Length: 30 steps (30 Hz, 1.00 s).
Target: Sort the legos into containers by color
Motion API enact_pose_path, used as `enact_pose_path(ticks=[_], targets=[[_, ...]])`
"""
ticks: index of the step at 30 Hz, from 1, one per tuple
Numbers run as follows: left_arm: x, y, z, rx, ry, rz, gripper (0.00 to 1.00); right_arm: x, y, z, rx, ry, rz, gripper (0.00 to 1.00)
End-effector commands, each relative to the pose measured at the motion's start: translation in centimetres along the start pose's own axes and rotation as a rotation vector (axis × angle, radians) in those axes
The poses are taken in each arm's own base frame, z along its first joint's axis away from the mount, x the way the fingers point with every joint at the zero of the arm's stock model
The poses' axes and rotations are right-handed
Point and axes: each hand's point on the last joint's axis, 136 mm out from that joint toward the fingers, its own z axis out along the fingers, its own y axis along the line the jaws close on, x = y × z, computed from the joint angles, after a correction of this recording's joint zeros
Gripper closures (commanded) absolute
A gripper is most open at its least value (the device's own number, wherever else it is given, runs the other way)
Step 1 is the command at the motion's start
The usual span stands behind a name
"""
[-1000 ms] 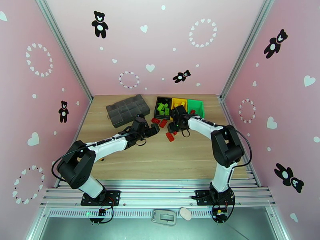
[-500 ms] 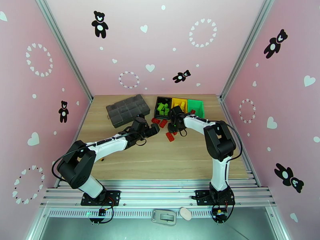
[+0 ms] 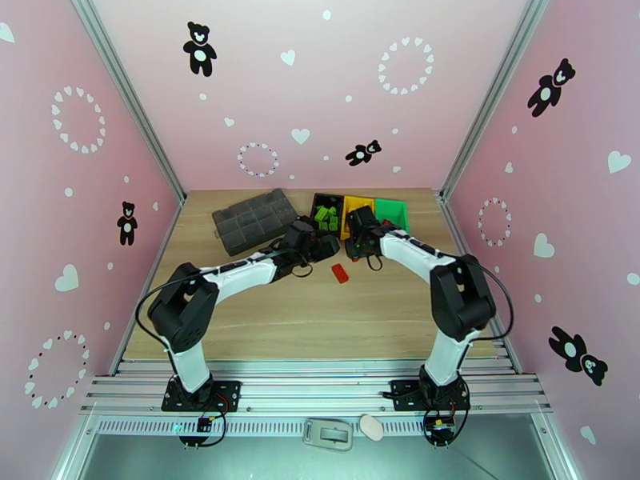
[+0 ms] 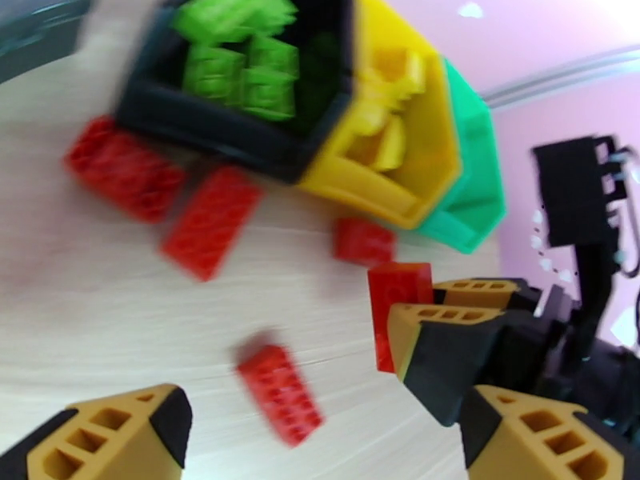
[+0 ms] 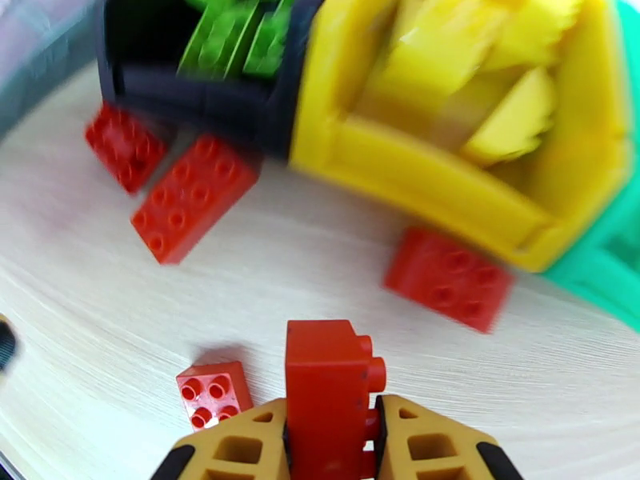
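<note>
I need to lift the upright red lego with my right gripper next, move it outward past the yellow bin and let go of it over the green bin [image 3: 392,211], because a red lego lies there.
My right gripper [image 5: 330,454] is shut on an upright red lego [image 5: 332,386], just above the table in front of the yellow bin [image 5: 416,182]. In the left wrist view that gripper [image 4: 448,346] and its red lego [image 4: 398,302] hang at the right. My left gripper [image 4: 328,442] is open over a loose red lego [image 4: 280,386]. Other red legos [image 5: 194,198] [image 5: 448,278] [image 5: 212,390] lie before the bins. The black bin [image 3: 328,214] holds green legos [image 4: 240,58], the yellow bin [image 3: 358,208] holds yellow ones, and the green bin [image 3: 392,211] sits at the right.
A dark-grey compartment organizer [image 3: 254,220] lies left of the bins at the back. One red lego [image 3: 341,273] lies alone nearer the table's middle. The two grippers [image 3: 320,248] [image 3: 358,248] are close together in front of the bins.
My left arm stretched forward and right toward the bins. My right gripper shifted back toward the yellow bin with a red lego in it.
</note>
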Motion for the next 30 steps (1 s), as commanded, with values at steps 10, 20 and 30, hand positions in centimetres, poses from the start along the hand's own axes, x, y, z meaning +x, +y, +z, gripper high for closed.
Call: enact_pose_path(ticks=[10, 20, 30], targets=[[0.0, -4.7, 3.0, 0.088, 0.044, 0.031, 0.06, -3.4, -8.7, -4.8, 0.104, -0.130, 0.250, 0.82], [-1.4, -8.2, 5.9, 0.124, 0.041, 0.073, 0.06, -8.0, -13.9, -3.9, 0.183, -0.163, 0.345, 0.81], [-3.5, -7.5, 3.4, 0.076, -0.018, 0.118, 0.07, -10.4, -15.8, 1.0, 0.237, -0.090, 0.325, 0.53]])
